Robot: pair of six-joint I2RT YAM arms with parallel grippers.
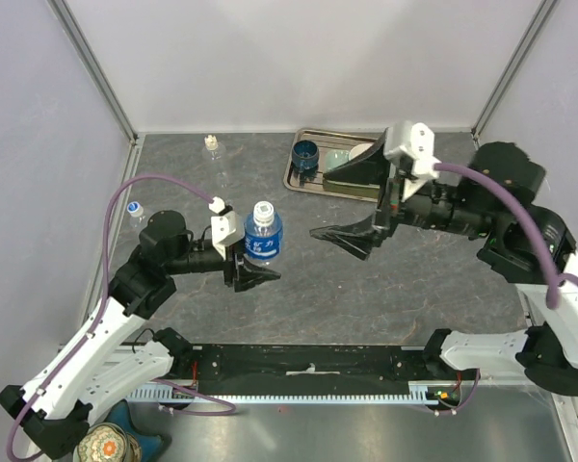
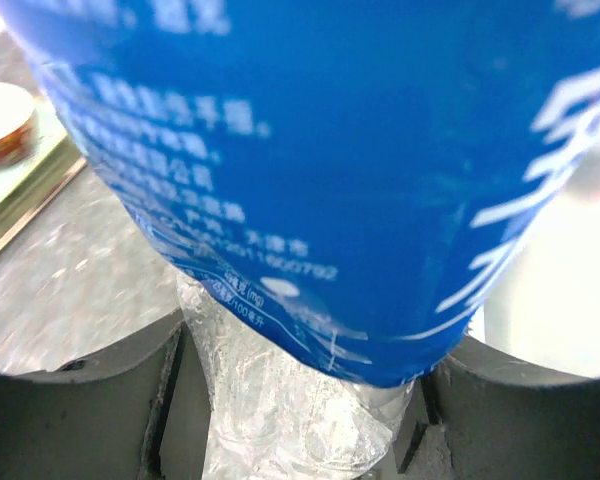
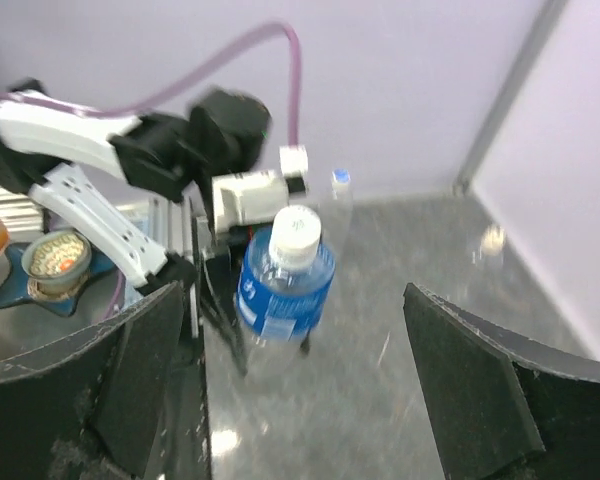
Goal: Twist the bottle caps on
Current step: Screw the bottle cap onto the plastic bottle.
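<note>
The sides of the white cap (image 1: 263, 210) need to come between the fingers of my right gripper, so the gripper should next move across toward the bottle and turn its fingers back.
A small clear bottle with a blue label (image 1: 263, 241) is held up in the air in the middle left, with a white cap (image 1: 263, 210) on its neck. My left gripper (image 1: 251, 272) is shut on its lower body. In the left wrist view the bottle (image 2: 310, 180) fills the frame between my fingers (image 2: 80, 400). My right gripper (image 1: 354, 207) is open and empty, to the right of the bottle and apart from it. The right wrist view shows the bottle (image 3: 283, 290) and its cap (image 3: 300, 227) ahead between my wide-open fingers (image 3: 145, 370). No loose caps show.
A clear bottle with a cream cap (image 1: 211, 144) stands at the back. Another bottle (image 1: 135, 210) stands by the left wall. A metal tray (image 1: 299, 181) at the back right holds a dark blue cup (image 1: 305, 154) and a bowl (image 1: 360, 151).
</note>
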